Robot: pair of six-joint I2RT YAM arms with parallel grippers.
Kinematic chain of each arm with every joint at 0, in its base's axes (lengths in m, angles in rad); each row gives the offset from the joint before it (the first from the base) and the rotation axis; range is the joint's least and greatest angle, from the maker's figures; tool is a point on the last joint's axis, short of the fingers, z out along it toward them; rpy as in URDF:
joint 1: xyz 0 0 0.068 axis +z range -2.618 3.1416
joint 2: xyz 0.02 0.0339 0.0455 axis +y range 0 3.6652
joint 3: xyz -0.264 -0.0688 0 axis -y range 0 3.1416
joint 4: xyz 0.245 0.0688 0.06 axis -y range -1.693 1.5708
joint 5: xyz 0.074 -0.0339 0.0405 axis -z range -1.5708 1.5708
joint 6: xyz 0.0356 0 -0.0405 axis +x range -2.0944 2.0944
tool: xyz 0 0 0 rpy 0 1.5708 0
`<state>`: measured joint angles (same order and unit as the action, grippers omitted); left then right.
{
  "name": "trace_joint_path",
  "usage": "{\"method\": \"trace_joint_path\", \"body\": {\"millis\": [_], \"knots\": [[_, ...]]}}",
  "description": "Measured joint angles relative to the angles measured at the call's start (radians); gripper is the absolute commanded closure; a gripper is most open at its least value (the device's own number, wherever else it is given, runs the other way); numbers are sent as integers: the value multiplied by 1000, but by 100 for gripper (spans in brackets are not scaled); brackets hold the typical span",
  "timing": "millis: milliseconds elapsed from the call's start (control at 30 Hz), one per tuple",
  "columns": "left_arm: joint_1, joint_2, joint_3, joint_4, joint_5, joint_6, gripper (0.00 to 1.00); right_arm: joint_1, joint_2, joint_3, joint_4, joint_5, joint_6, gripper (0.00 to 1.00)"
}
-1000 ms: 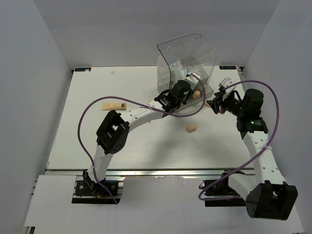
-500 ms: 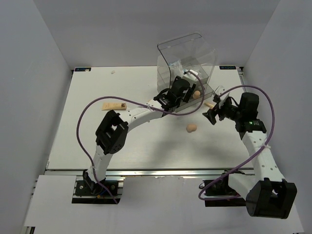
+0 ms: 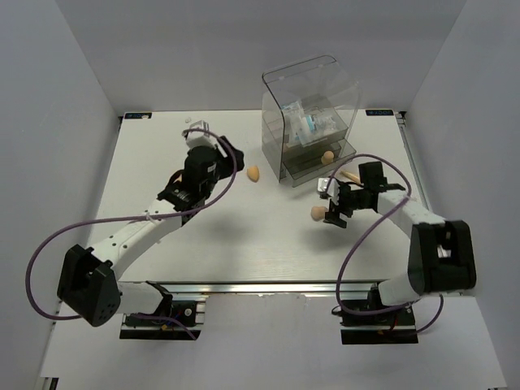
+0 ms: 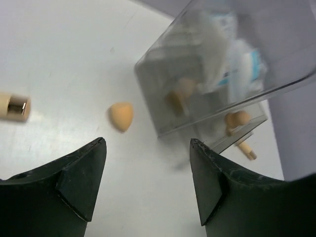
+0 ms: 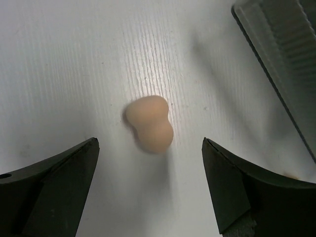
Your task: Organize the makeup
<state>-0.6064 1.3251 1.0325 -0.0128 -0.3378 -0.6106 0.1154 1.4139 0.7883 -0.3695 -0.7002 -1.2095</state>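
Observation:
The left gripper should next move down and toward the right in the top view, open, around the second sponge [image 3: 253, 173] [image 4: 121, 116], because that sponge is outside the clear box.
My right gripper [image 3: 331, 210] [image 5: 150, 141] is open just above the table. A peach sponge [image 3: 319, 213] [image 5: 149, 123] lies ahead of its fingertips, untouched. My left gripper [image 4: 148, 145] is open and empty over bare table, with the left arm [image 3: 146, 227] stretched over the table's left half. Ahead of it lie a second sponge [image 3: 253, 173] [image 4: 121, 116] and the beige tube's gold-banded end [image 4: 12, 106]. A third sponge [image 3: 327, 156] [image 4: 237, 118] sits on the clear box's low drawer. The thin stick [image 3: 351, 175] [image 4: 244, 149] lies beside that drawer. The packet [image 3: 309, 123] [image 4: 232, 59] is inside the box.
The clear plastic box [image 3: 272, 122] stands at the back right, its corner at the top right of the right wrist view [image 5: 276, 59]. White walls enclose the table on three sides. The left arm's purple cable [image 3: 36, 268] loops out to the left.
Both arms have left the box. The left arm swung back to the left, uncovering a sponge and covering the tube. The right gripper came down to the middle sponge. Both grippers opened wider.

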Motion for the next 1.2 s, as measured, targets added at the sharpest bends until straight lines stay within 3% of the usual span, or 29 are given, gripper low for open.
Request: {"method": "trace_joint_path", "body": {"millis": [133, 300, 400, 467, 500, 533, 600, 633, 767, 867, 967, 1067, 1200], "knots": [[28, -39, -163, -13, 14, -143, 20, 70, 135, 86, -1, 36, -77, 13], [67, -47, -254, -32, 51, -259, 20, 130, 227, 128, 40, 104, -96, 18], [109, -59, -273, -28, 76, -310, 20, 151, 251, 130, 42, 132, -101, 27], [138, -57, -274, -19, 102, -343, 20, 155, 267, 136, 32, 142, -107, 43], [147, -53, -274, -10, 115, -356, 20, 156, 273, 139, 23, 144, -109, 62], [159, -47, -274, 1, 134, -371, 20, 156, 276, 140, 16, 144, -112, 73], [177, -19, -273, 19, 172, -396, 20, 156, 275, 143, -10, 143, -106, 90], [184, 5, -268, 24, 189, -407, 20, 155, 271, 146, -18, 141, -109, 92], [202, 141, -212, 24, 254, -436, 20, 135, 185, 147, -48, 116, -98, 93], [205, 243, -145, 21, 298, -446, 20, 119, 27, 149, -30, 84, -61, 92], [205, 327, -77, 27, 341, -450, 20, 117, -99, 171, 57, 60, -14, 87], [205, 397, -18, 34, 375, -449, 19, 122, -107, 229, 134, 54, 10, 81], [205, 451, 31, 36, 409, -449, 20, 132, 12, 320, 196, 65, 13, 74]]}}
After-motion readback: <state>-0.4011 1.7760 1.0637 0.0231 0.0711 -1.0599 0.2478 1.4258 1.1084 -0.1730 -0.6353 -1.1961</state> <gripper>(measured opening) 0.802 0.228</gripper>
